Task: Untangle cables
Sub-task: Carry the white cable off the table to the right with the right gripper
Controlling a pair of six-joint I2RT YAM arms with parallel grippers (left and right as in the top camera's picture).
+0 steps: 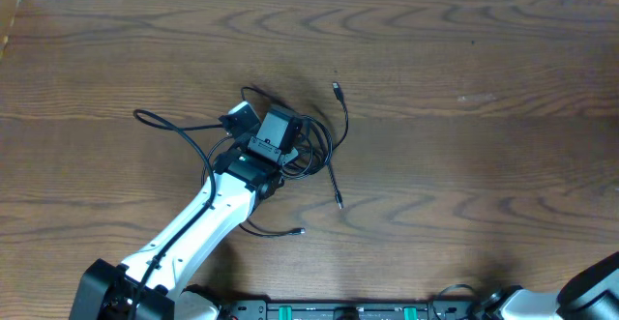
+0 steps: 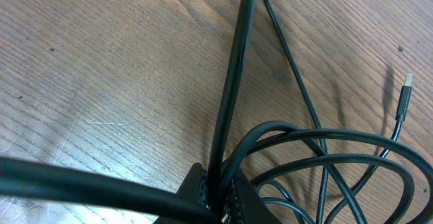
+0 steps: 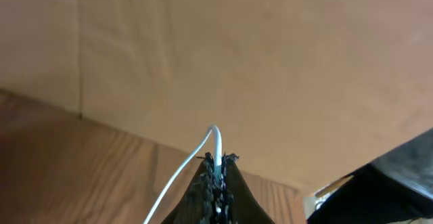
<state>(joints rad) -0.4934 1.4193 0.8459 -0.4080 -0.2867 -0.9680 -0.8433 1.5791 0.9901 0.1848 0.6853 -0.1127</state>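
Observation:
The wood [image 3: 160, 172] beside the tan panel is clear of the black tangle, so my right gripper needs to move down toward it and let go of the thin white cable there.
A tangle of thin black cables [image 1: 311, 152] lies mid-table in looped coils. Loose plug ends lie at the far side [image 1: 336, 89], at the near right [image 1: 339, 202] and near the arm [image 1: 300, 231]. My left gripper [image 2: 218, 185] is over the tangle, shut on one black cable [image 2: 233, 75] that runs taut away from the jaws. More black loops [image 2: 325, 160] and a plug end [image 2: 404, 94] lie to its right. My right gripper [image 3: 215, 162] is shut on a thin white cable [image 3: 177, 178], which loops over the fingertips and trails down to the left. It is off the table's near right.
The left arm [image 1: 218, 204] stretches from the near-left base to the tangle. Part of the right arm [image 1: 590, 286] shows at the near right corner. A tan panel [image 3: 237, 55] fills the right wrist view. One black strand [image 1: 160, 122] trails left from the tangle.

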